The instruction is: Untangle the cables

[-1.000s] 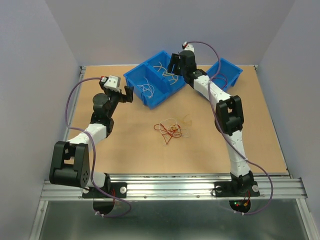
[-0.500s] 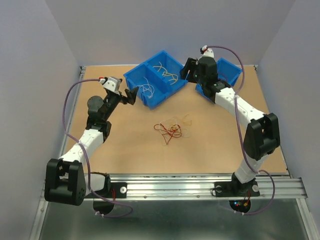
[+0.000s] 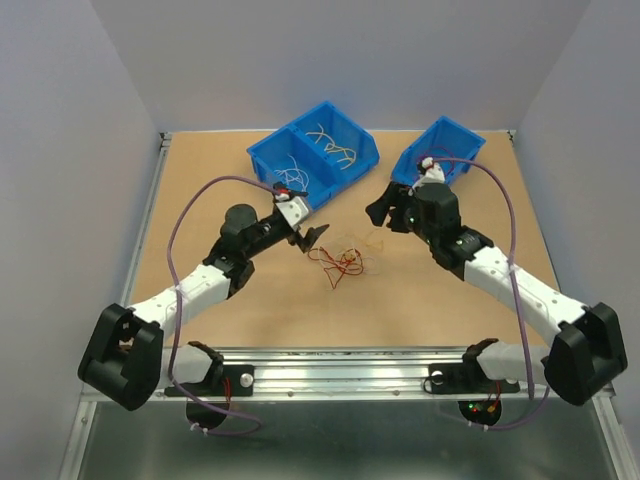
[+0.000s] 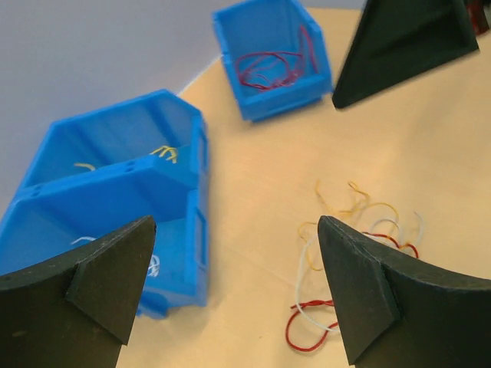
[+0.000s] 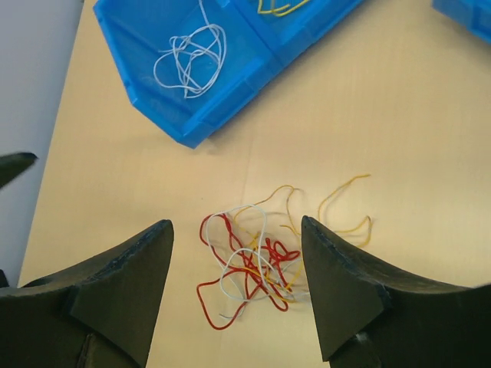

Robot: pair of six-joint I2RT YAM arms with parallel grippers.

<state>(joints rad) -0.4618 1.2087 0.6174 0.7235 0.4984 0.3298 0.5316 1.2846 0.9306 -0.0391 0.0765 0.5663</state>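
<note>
My left gripper moves to its right in the top view and down to the tangle's white arc (image 4: pixel 298 280) next, where that arc bows clear of the red cable.
The cables (image 3: pixel 342 260) lie as a small tangle of red, yellow-orange and white wires in the middle of the table. The tangle also shows in the right wrist view (image 5: pixel 253 268) and partly in the left wrist view (image 4: pixel 345 253). My left gripper (image 3: pixel 307 236) is open and empty, just left of the tangle. My right gripper (image 3: pixel 384 209) is open and empty, above the table just right of and behind the tangle. In the right wrist view the tangle sits between my open fingers (image 5: pixel 115 284).
A blue two-compartment bin (image 3: pixel 270 155) stands at the back, with white wires in its near part and yellow ones in its far part. A smaller blue bin (image 3: pixel 462 140) with red wires stands at the back right. Walls enclose the table on three sides.
Both arms have swung in from the bins toward the table's middle. The left gripper moved right at the same height, the right gripper rose a little as it came away from over the bins. The tangle has not moved.
</note>
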